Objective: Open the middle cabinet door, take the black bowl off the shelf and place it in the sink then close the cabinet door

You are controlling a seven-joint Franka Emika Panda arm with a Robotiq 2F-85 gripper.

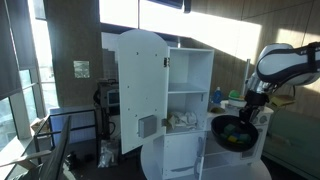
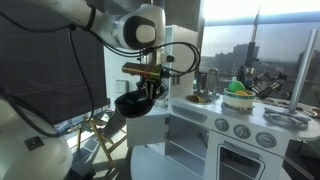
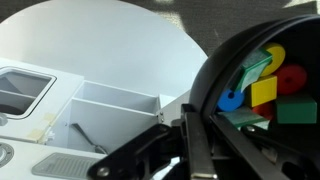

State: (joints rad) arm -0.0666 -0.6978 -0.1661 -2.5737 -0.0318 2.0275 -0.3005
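The bowl (image 1: 232, 132) hangs short of the counter. My gripper should next move up and outward over the counter's edge, then down onto the sink to release the bowl's rim.
My gripper (image 1: 250, 108) is shut on the rim of the black bowl (image 1: 232, 132), which hangs in the air beside the white toy kitchen (image 1: 190, 70). In the wrist view the bowl (image 3: 255, 50) fills the right side and holds several coloured toy pieces. One dark finger (image 3: 192, 140) of the gripper (image 3: 202, 135) presses on the rim. From the other side, the bowl (image 2: 133, 103) hangs under the gripper (image 2: 150, 85), left of the counter. A small plain white door (image 1: 180, 156) sits in the lower front; it is swung open. The sink (image 2: 284, 117) looks like a grey basin on the counter.
The tall arched white door (image 1: 140, 88) stands swung open, showing shelves (image 1: 186, 120) with pale items. A green toy (image 2: 237, 88) sits on the counter above the oven knobs (image 2: 240, 128). Windows and railings surround the kitchen.
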